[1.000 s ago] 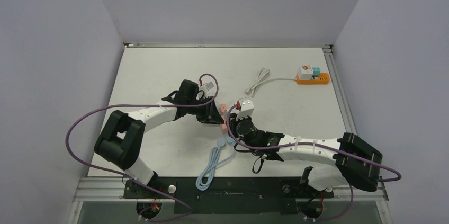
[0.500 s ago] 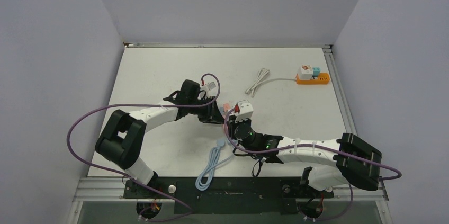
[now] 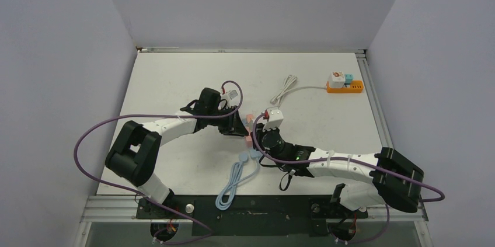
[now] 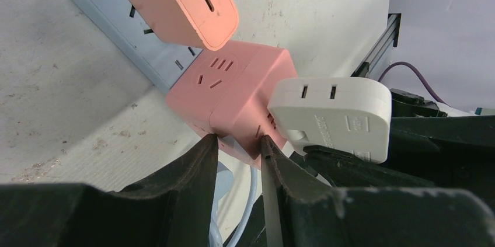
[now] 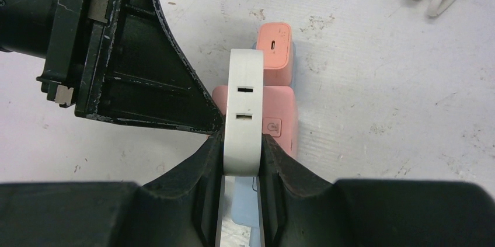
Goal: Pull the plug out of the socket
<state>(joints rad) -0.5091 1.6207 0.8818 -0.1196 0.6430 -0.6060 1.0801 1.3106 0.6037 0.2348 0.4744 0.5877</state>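
The tabletop is bare to the right of my right gripper in the top view. I will pull the plug off that way, lower it and let go.
A pink cube socket (image 4: 233,92) sits on a blue power strip (image 4: 111,2) at the table's middle (image 3: 248,136). A white plug (image 4: 330,112) is held just off the cube's side, with the cube's slots showing. My left gripper (image 4: 239,142) is shut on the pink cube's lower corner. My right gripper (image 5: 242,153) is shut on the white plug (image 5: 244,112), one finger on each flat face. The pink cube (image 5: 280,118) lies just right of the plug in the right wrist view. In the top view both grippers meet at the cube and hide the plug.
A pink charger (image 4: 184,2) is plugged into the blue strip beyond the cube. The strip's blue cable (image 3: 233,180) coils toward the near edge. An orange power strip (image 3: 344,86) with a coiled white cable (image 3: 284,90) lies at the back right.
My right wrist has shifted slightly, first toward the left arm and then back right. Both grippers stay shut and the cube and plug stay together.
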